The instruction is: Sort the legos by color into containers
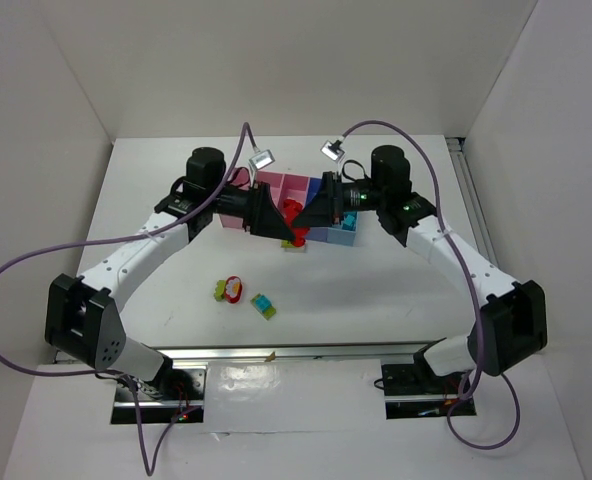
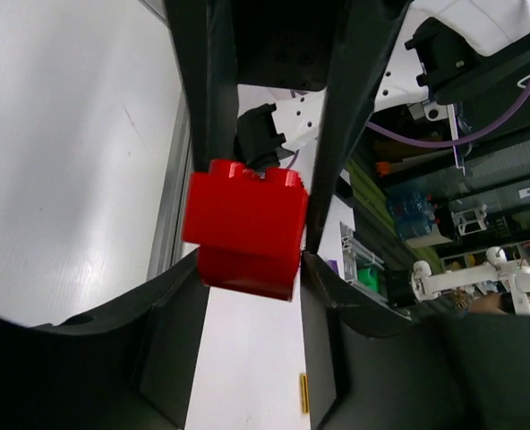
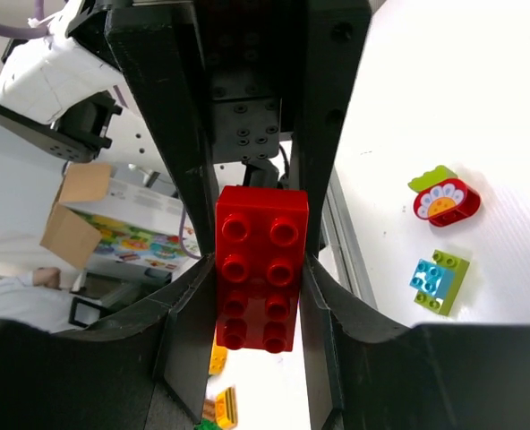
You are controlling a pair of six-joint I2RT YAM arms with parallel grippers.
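Note:
Next, the right gripper moves outward, turns its fingers down over the pink bin beside the blue bins and releases the long brick, because that brick is red.
My left gripper (image 1: 280,230) and my right gripper (image 1: 312,220) meet tip to tip just in front of the row of containers (image 1: 276,186). Red lego (image 1: 293,213) shows between them. In the left wrist view my gripper (image 2: 254,215) is shut on a red brick (image 2: 247,228), held above the table. In the right wrist view my gripper (image 3: 259,233) is shut on a long red brick (image 3: 259,269) with eight studs. I cannot tell whether it is one brick or joined ones. The pink bins show at the back; the blue bins (image 1: 338,236) sit partly under the right arm.
A lime brick with a red flower piece (image 1: 229,290) and a teal brick on a lime one (image 1: 264,306) lie on the table in front of the arms. Both also show in the right wrist view, the flower piece (image 3: 444,197) and the teal-lime pair (image 3: 438,279). A teal brick (image 1: 348,221) lies in the light blue bin.

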